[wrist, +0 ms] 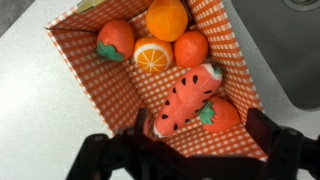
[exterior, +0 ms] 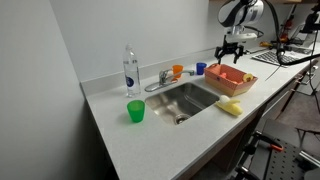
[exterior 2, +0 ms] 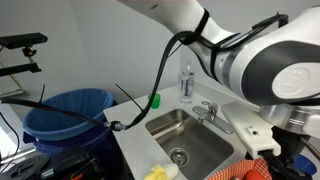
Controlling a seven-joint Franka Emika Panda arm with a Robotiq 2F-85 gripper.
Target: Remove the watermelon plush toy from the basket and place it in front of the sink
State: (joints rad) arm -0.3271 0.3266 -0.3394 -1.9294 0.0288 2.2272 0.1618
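Note:
The watermelon plush toy (wrist: 187,101) is beside the strawberry-like toy in the basket. My gripper will go down past the basket's rim to reach it.
In the wrist view the watermelon plush toy (wrist: 188,97) lies slanted on the floor of the salmon-red checkered basket (wrist: 100,85), red face with dark specks up. My gripper (wrist: 200,130) is open and empty high above it, one finger on each side of the toy's lower end in the view. In an exterior view the gripper (exterior: 232,50) hangs over the basket (exterior: 225,86), which stands on the white counter to the right of the steel sink (exterior: 190,98). The sink (exterior 2: 185,140) and part of the basket (exterior 2: 245,172) also show in the exterior view that the arm largely fills.
The basket also holds a red strawberry-like toy (wrist: 220,115) touching the watermelon, two orange toys (wrist: 166,18), an orange slice (wrist: 152,56) and a red fruit (wrist: 115,40). A yellow banana toy (exterior: 231,106) lies before the basket. A green cup (exterior: 135,111), a bottle (exterior: 130,70), a faucet (exterior: 160,80) and small cups (exterior: 178,70) surround the sink.

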